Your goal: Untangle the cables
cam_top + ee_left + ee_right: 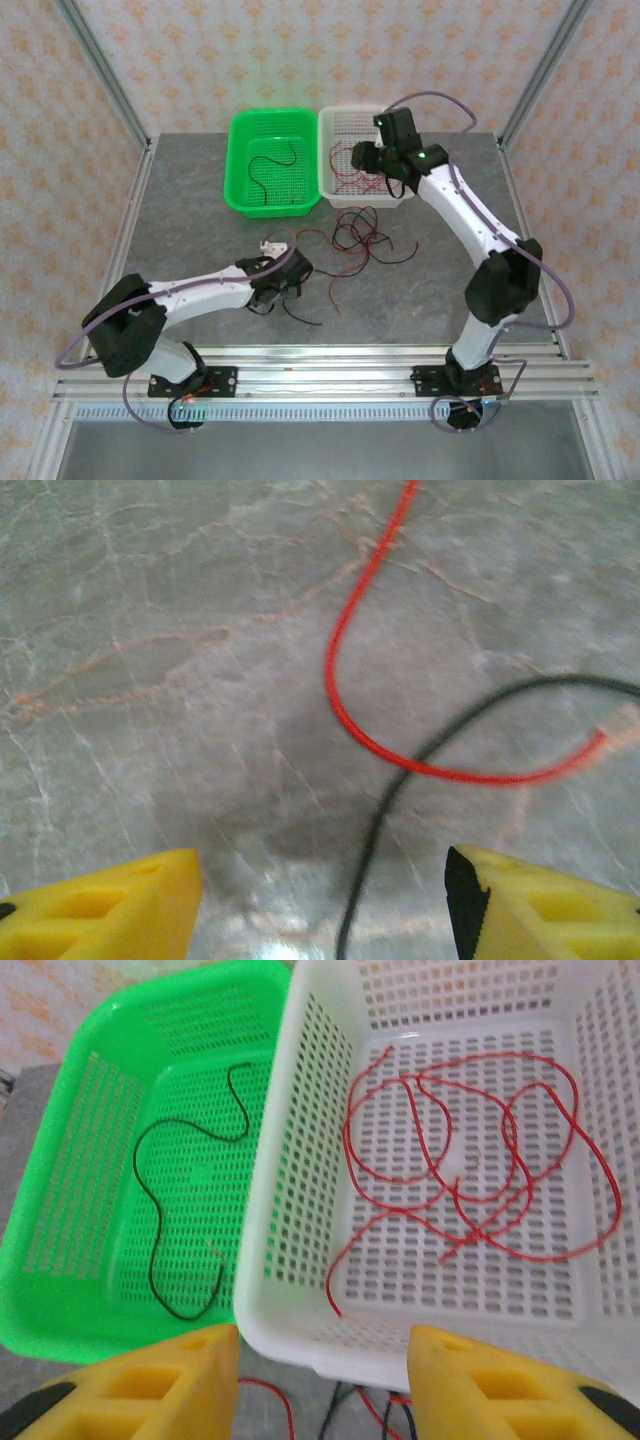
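My left gripper moves away from my base next, then goes down to the bend of the red cable.
A loose tangle of red and black cables (356, 236) lies mid-table. My left gripper (284, 288) is low over the table at the tangle's left side. In the left wrist view the left gripper (320, 920) is open, and a black cable (372, 835) runs across the table between the yellow fingers, gripped by neither. A red cable (340, 695) curves just beyond. My right gripper (320, 1390) hangs open and empty over the near rim of the white basket (300, 1330), which holds several red cables (470, 1170). One black cable (160, 1220) lies in the green basket (60, 1290).
The green basket (238, 198) and white basket (333, 196) stand side by side at the back of the marble table. A small white piece (270, 244) is fixed to the left wrist. Metal frame posts stand at the corners, and a rail runs along the near edge (320, 360).
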Tool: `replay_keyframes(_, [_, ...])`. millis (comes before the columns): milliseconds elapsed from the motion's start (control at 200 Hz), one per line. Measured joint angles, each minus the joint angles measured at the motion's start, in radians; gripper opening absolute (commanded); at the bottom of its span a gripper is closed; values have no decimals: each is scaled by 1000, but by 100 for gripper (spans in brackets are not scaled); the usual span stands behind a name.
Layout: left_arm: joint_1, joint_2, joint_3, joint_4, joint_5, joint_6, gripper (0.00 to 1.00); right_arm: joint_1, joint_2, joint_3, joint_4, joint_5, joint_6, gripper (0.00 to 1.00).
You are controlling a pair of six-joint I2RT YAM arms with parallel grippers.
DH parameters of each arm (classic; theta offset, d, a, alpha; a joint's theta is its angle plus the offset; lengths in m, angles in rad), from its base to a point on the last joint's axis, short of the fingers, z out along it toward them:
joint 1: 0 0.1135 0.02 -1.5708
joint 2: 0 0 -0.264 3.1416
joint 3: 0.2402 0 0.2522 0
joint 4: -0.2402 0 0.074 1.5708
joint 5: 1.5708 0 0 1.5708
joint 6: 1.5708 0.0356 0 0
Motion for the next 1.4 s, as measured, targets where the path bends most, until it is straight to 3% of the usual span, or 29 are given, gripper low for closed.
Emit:
replay_keyframes(140, [69,101,45,22,4,38,65,0,-109,-167,29,0,6,47])
replay_keyframes(460, [74,235,128,54,25,85,52,0,-259,-316,65,3,14,47])
replay_keyframes(611, [74,258,147,61,42,98,35,0,-284,-356,91,3,16,47])
replay_keyframes(731, [73,267,154,78,52,94,14,0,-296,-396,99,3,22,47])
replay_keyframes(866, [65,279,162,95,48,95,0,0,-315,-429,102,4,30,47])
replay_keyframes(1161, [61,272,162,94,27,94,0,0,-379,-460,106,15,43,47])
replay_keyframes(1401, [67,185,229,-14,-76,105,0,0,-433,-488,110,18,68,47])
